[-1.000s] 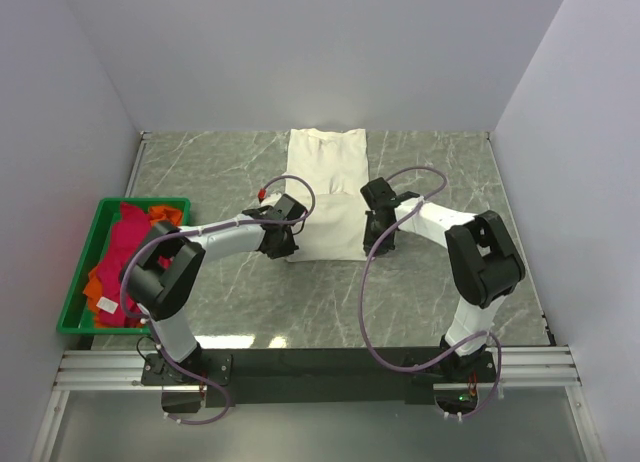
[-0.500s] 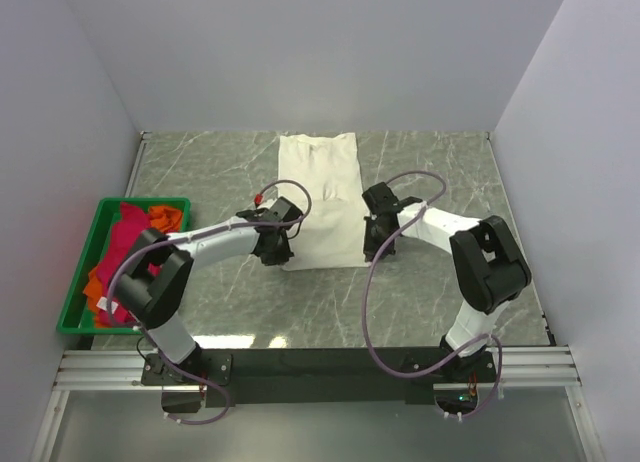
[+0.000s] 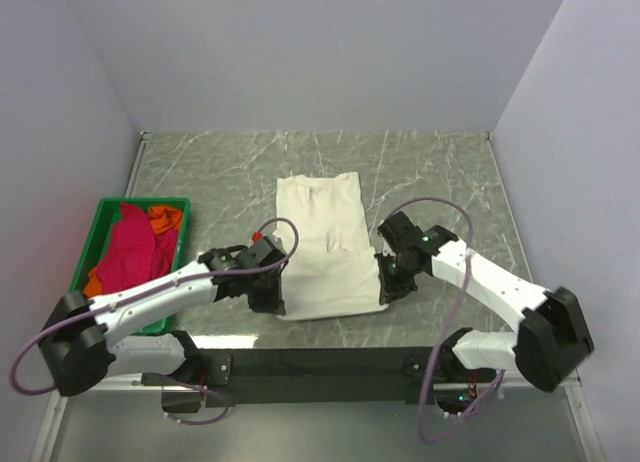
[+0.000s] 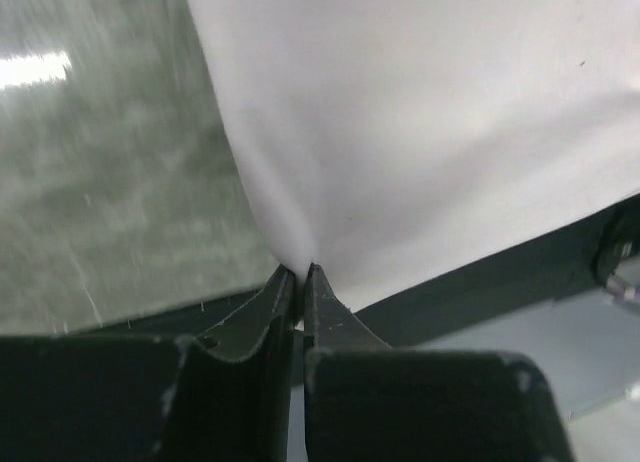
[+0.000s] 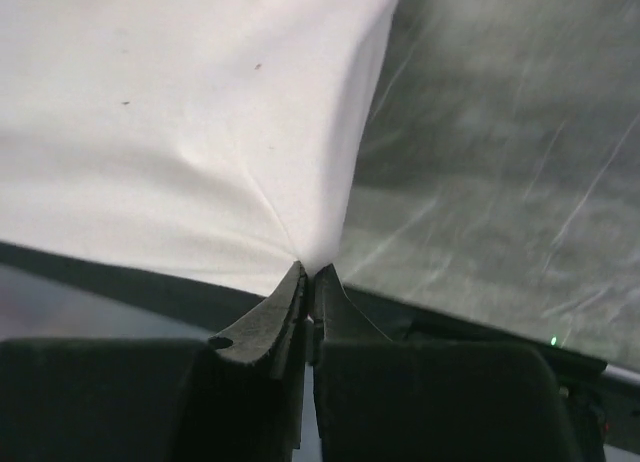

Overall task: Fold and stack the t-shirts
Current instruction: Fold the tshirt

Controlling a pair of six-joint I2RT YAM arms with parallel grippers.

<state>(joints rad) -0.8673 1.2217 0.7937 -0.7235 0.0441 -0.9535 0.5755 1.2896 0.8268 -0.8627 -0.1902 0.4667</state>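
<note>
The far end of the still-long strip (image 3: pixel 347 188) lies outward of the right gripper, so that gripper will next carry the pinched corner outward over the t-shirt and let go of it there.
A cream t-shirt (image 3: pixel 325 247) lies folded into a long strip on the marble table, its near end by the front edge. My left gripper (image 3: pixel 272 304) is shut on its near left corner (image 4: pixel 300 257). On the other side my right gripper (image 3: pixel 388 290) is shut on the near right corner (image 5: pixel 315 254). Both corners are pinched into a small peak between the fingertips. Crimson-pink (image 3: pixel 128 250) and orange (image 3: pixel 165 218) t-shirts lie crumpled in the green crate (image 3: pixel 82 262) at the left.
The black rail (image 3: pixel 330 362) along the table's front edge runs just below both grippers. Grey walls close the table on the left, back and right. Cables loop above each arm.
Both grippers have pulled the cream shirt toward the front edge, so its far end has left the back wall. The right gripper stayed shut on its corner during this time.
</note>
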